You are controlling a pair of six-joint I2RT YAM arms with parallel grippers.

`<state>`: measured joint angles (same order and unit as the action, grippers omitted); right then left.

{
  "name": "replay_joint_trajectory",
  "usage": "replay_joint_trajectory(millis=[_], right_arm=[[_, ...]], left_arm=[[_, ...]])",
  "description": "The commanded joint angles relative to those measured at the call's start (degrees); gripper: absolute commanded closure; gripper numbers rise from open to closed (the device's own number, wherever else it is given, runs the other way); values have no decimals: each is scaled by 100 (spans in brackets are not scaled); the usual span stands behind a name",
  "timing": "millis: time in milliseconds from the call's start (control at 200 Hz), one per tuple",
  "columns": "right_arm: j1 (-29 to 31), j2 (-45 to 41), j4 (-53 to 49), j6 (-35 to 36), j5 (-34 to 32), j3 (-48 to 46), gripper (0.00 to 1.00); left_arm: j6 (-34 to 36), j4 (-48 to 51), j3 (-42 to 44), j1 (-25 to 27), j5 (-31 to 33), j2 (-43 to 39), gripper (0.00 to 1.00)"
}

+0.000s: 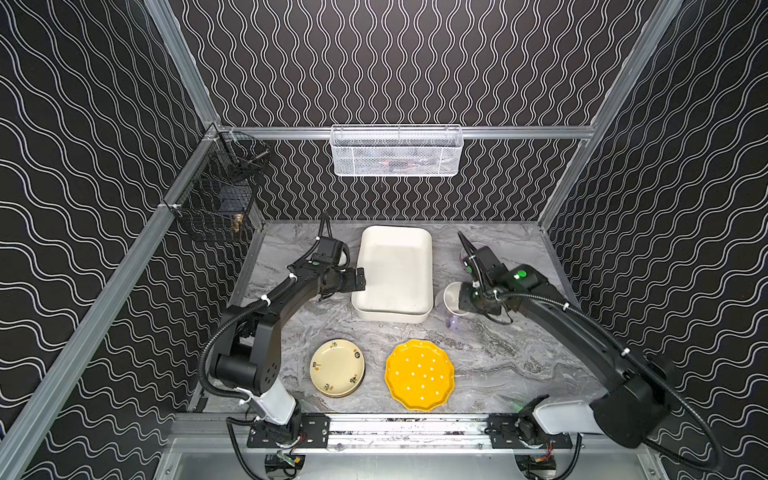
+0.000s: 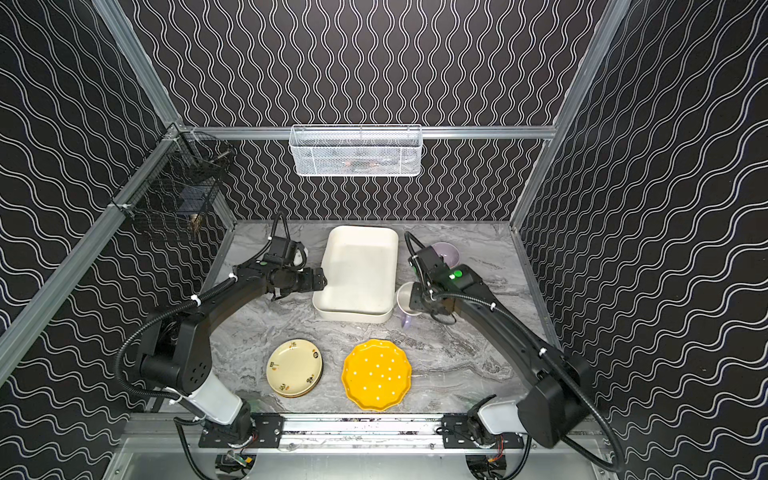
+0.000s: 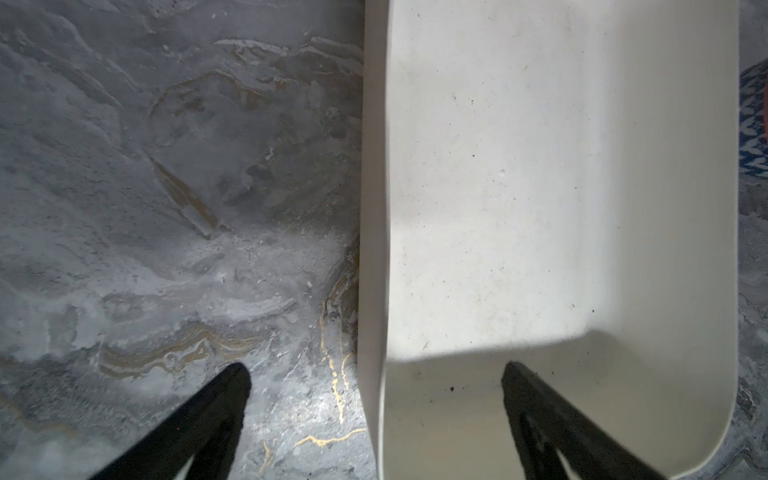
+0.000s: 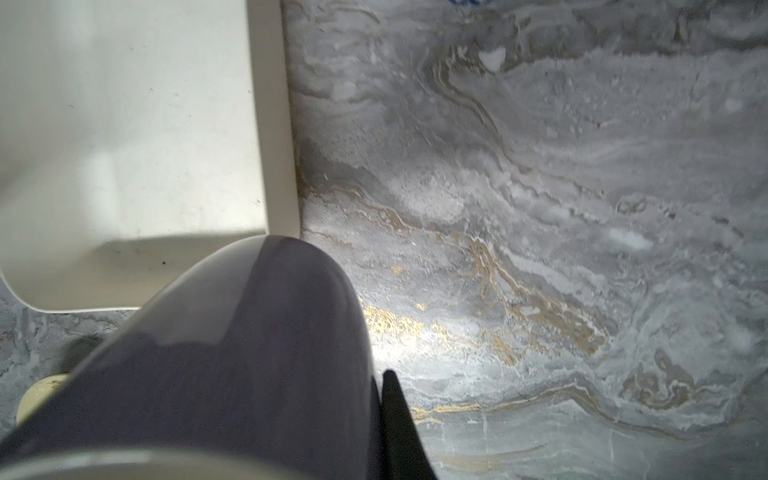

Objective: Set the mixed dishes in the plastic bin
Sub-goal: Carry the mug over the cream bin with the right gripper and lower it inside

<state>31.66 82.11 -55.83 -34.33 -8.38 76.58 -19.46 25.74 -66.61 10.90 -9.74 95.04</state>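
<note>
My right gripper moves outward and across the bin's side next, then lowers the lavender mug (image 1: pixel 451 305) and releases it, since the bin's bottom still lies empty.
The cream-white plastic bin (image 1: pixel 392 272) (image 2: pixel 359 270) lies at the middle back of the marble table. My left gripper (image 1: pixel 360 281) (image 3: pixel 376 370) stands open astride its left wall (image 3: pixel 372 249), one finger inside and one over the table. Shut on the wall of the lavender mug (image 1: pixel 451 305) (image 4: pixel 249 353) is my right gripper (image 1: pixel 460 300) (image 4: pixel 376 386), beside the bin's front right corner. A lilac bowl (image 2: pixel 446 252) sits behind that wrist. A stack of cream floral plates (image 1: pixel 337 368) and a yellow dotted scalloped plate (image 1: pixel 419 374) lie at the front.
A white wire-mesh basket (image 1: pixel 397 151) hangs on the back wall and a black wire basket (image 1: pixel 216 199) on the left wall. A small white object (image 2: pixel 300 254) peeks out behind the left wrist. Metal rails edge the table.
</note>
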Motion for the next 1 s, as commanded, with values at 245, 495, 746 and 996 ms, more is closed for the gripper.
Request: replay_joint_trajectory(millis=[245,495,746,996], right_arm=[[-15,1591,132,539,56,2186,98],[-80,3027,-208,840,248,3832,98],[-113,3943,-327,901,463,4683,98],[-126,4258,-149,1022,645,4655,97]], left_arm=[[13,-55,108,65,-319,244,24],[104,104,116,471,-114,361,31],[61,152,210,766,61,328,47],[-7,160,352,920,136,226,65]])
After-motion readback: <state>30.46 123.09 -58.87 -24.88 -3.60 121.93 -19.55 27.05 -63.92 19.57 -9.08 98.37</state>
